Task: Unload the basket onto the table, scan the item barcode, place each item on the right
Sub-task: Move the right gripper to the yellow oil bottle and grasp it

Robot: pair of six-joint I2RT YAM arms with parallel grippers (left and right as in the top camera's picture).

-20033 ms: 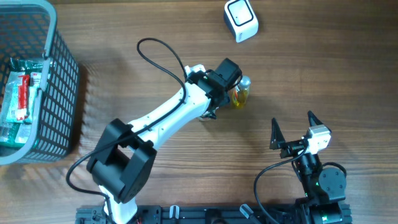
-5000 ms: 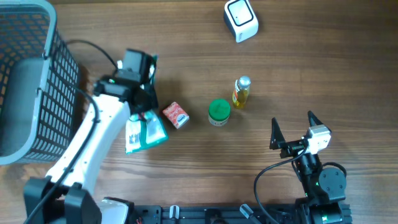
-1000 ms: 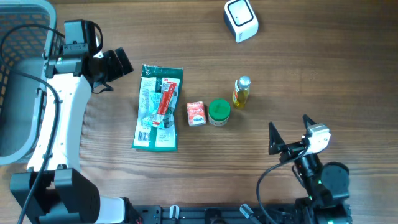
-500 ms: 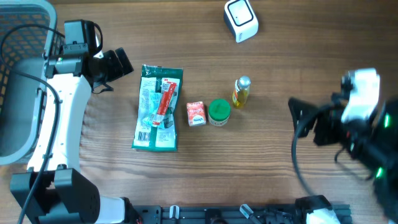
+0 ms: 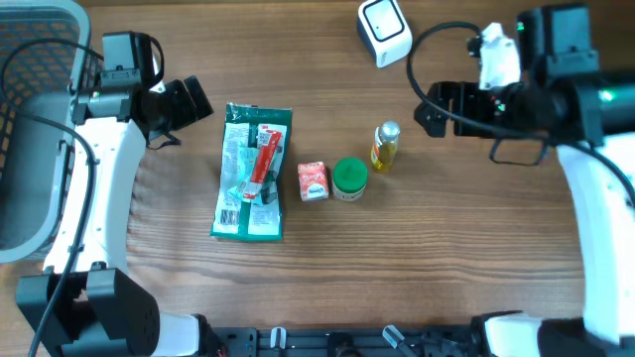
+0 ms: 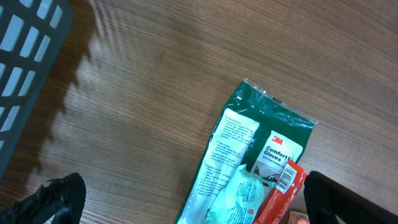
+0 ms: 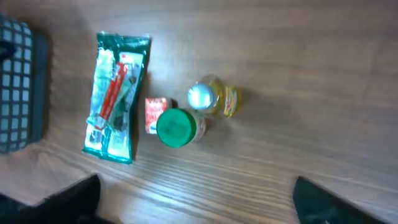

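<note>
My right gripper moves to the left in the overhead view next and lowers around the bottle's pale cap [image 5: 389, 130] [image 7: 201, 97], as the yellow bottle stands upright.
Four items lie in a row mid-table: a green packet [image 5: 253, 174] with a red tube on it, a small red box [image 5: 313, 180], a green-lidded jar [image 5: 349, 178] and a yellow bottle [image 5: 384, 147]. The white scanner [image 5: 384, 32] stands at the far edge. My left gripper [image 5: 189, 115] is open, just left of the packet's top, holding nothing. My right gripper [image 5: 427, 111] is open, hanging right of the bottle. The left wrist view shows the packet [image 6: 249, 162] and a barcode [image 6: 286, 176] on the tube. The right wrist view shows the bottle [image 7: 214, 98], jar [image 7: 177, 127], box [image 7: 154, 113] and packet [image 7: 115, 96].
A grey mesh basket [image 5: 94, 149] stands at the left edge, beside my left arm. Its wall shows in the left wrist view [image 6: 25, 56] and the right wrist view [image 7: 18, 87]. A black cable loops from my right arm near the scanner.
My right arm has swung from the near right corner up to the far right, beside the bottle. The left arm has moved left to beside the basket, and the packet has gone from the basket onto the table.
</note>
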